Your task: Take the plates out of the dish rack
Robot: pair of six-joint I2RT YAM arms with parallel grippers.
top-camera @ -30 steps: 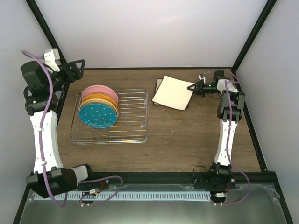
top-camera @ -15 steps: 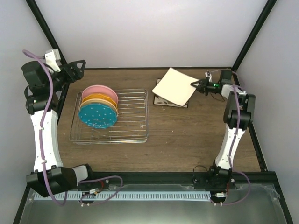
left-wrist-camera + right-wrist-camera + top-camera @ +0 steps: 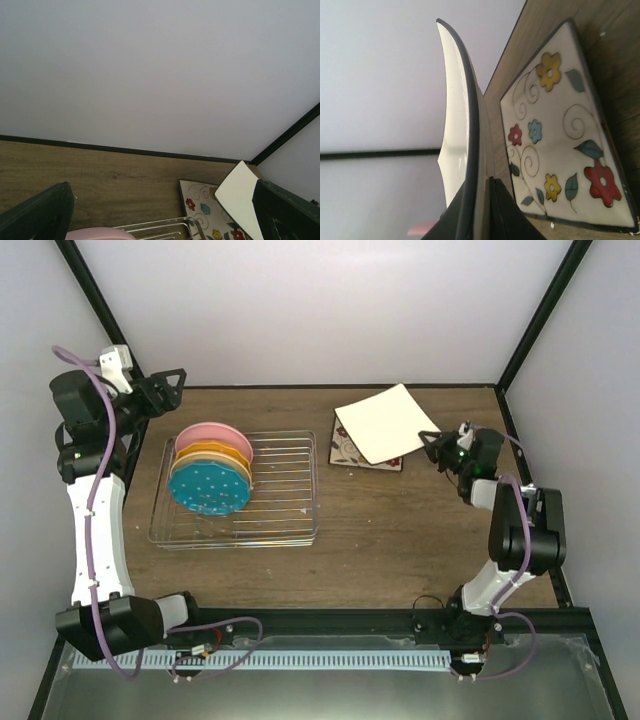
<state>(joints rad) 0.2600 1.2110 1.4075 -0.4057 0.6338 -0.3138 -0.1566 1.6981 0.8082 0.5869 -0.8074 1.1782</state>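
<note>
I will turn the second square plate and move it toward the rack (image 3: 280,495) with my right gripper, then lower that plate over the flat plate.
The silver wire dish rack (image 3: 280,495) holds round plates upright at its left end: pink (image 3: 205,433) at the back, orange ones (image 3: 215,453) in the middle, teal dotted (image 3: 208,488) in front. One square floral plate (image 3: 345,451) lies flat on the table, also in the right wrist view (image 3: 560,125) and left wrist view (image 3: 205,207). My right gripper (image 3: 432,445) is shut on the edge of the second square plate (image 3: 385,423), white back up, held tilted above the flat one; its edge fills the right wrist view (image 3: 465,130). My left gripper (image 3: 170,385) is open and empty beyond the rack's back left corner.
The brown wooden table (image 3: 400,540) is bordered by a black frame post (image 3: 540,320) at the right rear and white walls. The right half of the rack is bare wire. The pink plate's rim (image 3: 95,235) shows at the bottom of the left wrist view.
My right gripper has swung toward the near right, turning the white square plate and lifting it higher off the flat floral plate. The left arm has barely moved.
</note>
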